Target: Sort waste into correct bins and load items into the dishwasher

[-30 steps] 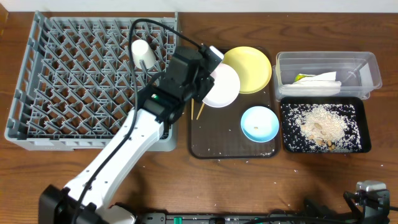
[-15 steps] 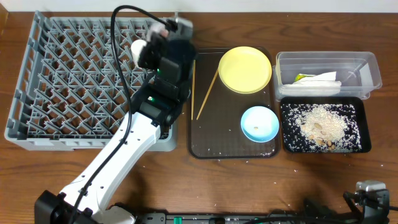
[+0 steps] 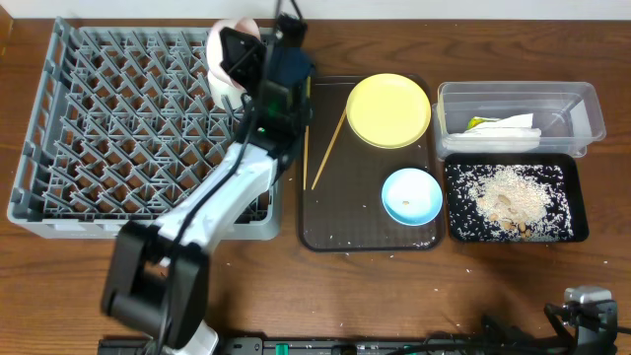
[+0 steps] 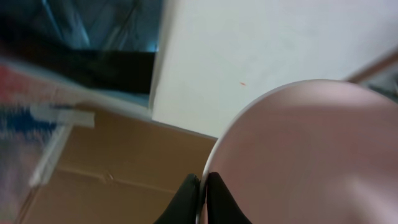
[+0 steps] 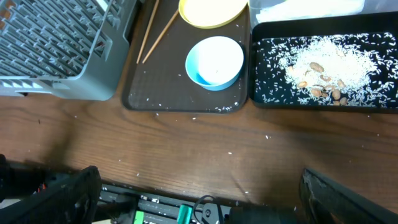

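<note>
The left gripper comes down toward the rack's far corner beside the brown tray next and releases the pink bowl's rim, since that corner lies below the gripper.
My left gripper [image 3: 246, 61] is shut on the rim of the pink bowl [image 3: 225, 44] and holds it on edge over the back right part of the grey dish rack [image 3: 118, 128]. The left wrist view shows the fingers [image 4: 202, 194] pinching the bowl's rim [image 4: 311, 149]. The small white cup shows partly in the rack, just in front of the bowl. The yellow plate [image 3: 389, 108], light blue bowl [image 3: 411, 194] and chopsticks [image 3: 328, 148] lie on the brown tray. The napkin [image 3: 503, 125] is in the clear tub [image 3: 518, 99]. Rice crumbs [image 3: 508, 192] fill the black tray [image 3: 454, 232]. My right gripper [image 5: 199, 199] is open and empty above the table's front edge.
The dark brown serving tray [image 3: 365, 232] lies between the rack and the bins, with a few crumbs on it. Stray crumbs dot the wood near the front edge [image 5: 230, 152]. The left arm stretches diagonally across the rack's right side.
My left gripper has carried the pink bowl from the brown tray, left and back, to above the rack's back right corner. The bowl has turned up on edge. The right arm has not moved.
</note>
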Robot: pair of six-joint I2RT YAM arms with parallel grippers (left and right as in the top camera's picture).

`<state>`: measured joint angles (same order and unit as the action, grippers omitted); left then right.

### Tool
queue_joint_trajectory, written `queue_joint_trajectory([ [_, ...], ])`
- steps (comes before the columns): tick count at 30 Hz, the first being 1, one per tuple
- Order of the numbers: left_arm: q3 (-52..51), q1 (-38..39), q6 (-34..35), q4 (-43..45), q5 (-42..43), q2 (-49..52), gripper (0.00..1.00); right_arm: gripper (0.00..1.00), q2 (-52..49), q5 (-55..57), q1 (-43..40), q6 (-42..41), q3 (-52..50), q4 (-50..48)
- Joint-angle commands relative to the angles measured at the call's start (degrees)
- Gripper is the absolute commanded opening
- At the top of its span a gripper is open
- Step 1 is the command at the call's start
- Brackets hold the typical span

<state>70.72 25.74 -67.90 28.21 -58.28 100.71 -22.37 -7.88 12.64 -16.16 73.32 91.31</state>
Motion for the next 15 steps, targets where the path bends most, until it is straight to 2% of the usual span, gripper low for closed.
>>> queue_joint_trajectory([
  [1,0.5,-0.2,-8.9,3.5,-0.9,3.2,0.07,0.99,0.0,0.3,-0.7,-0.5,0.0,0.0],
  [6,0.5,-0.3,-13.7,10.0,-0.5,7.7,0.07,0.99,0.0,0.3,-0.7,-0.5,0.0,0.0],
  [15,0.5,-0.4,-14.6,10.3,2.3,11.5,0.07,0.99,0.0,0.3,-0.7,-0.5,0.0,0.0],
])
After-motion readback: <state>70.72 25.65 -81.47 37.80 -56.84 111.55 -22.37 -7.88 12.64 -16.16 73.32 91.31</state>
